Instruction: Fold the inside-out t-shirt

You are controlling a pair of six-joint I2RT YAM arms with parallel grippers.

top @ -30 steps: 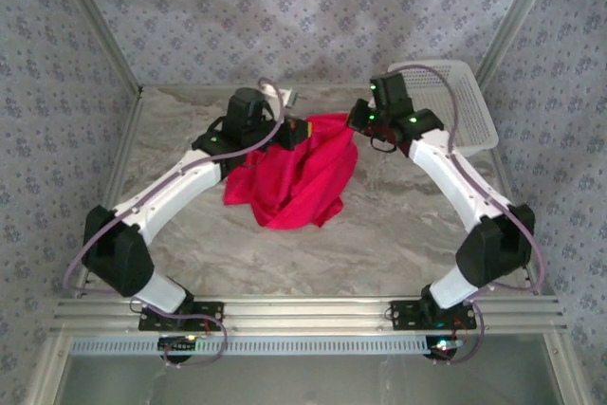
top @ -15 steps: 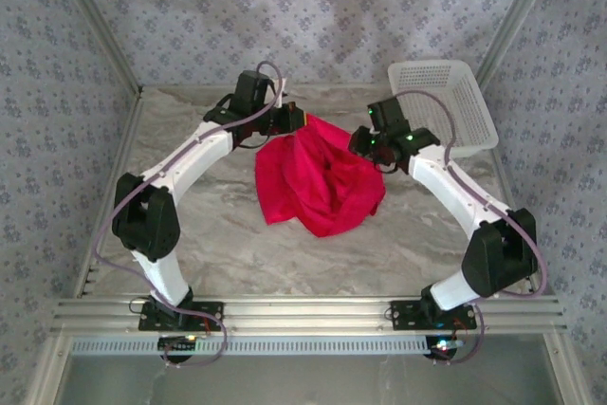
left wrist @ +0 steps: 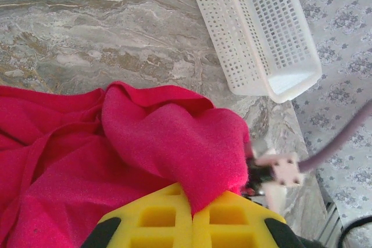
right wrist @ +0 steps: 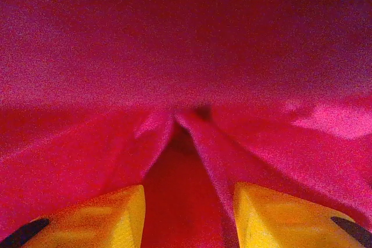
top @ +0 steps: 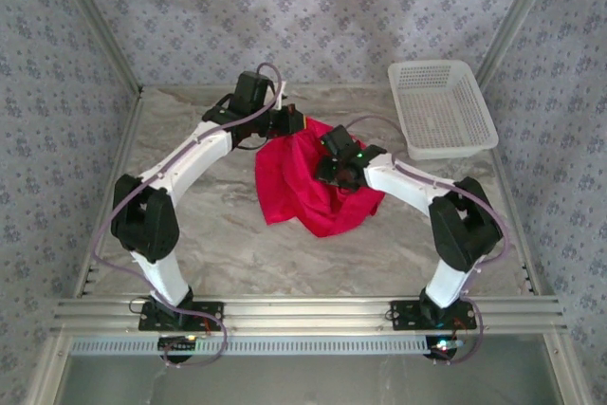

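Observation:
I should move my left gripper next toward the bare marble (top: 243, 154) beside the shirt and release the fold, as that marble is on its side away from the right gripper.
The bright red t-shirt (top: 296, 189) lies bunched on the marble table, just behind its middle. My left gripper (top: 293, 124) is at the shirt's far top edge. In the left wrist view its yellow fingers (left wrist: 157, 219) are shut on a raised fold of the red cloth (left wrist: 168, 137), pinched at the left gripper's tips (left wrist: 199, 202). My right gripper (top: 328, 166) sits low over the shirt's right half. In the right wrist view the right gripper (right wrist: 187, 216) is open. Its yellow fingers (right wrist: 116, 216) press into the red shirt (right wrist: 186, 56), with a ridge of cloth running between them.
A white mesh basket (top: 441, 108) stands at the back right of the table, and appears beyond the shirt as the basket (left wrist: 261, 27) in the left wrist view. Bare marble table (top: 237, 253) lies in front of the shirt. Patterned walls enclose the back and sides.
The right arm has swung left, from beside the basket onto the shirt's right half. The left arm has moved lower, and the shirt has shifted right and slightly to the front.

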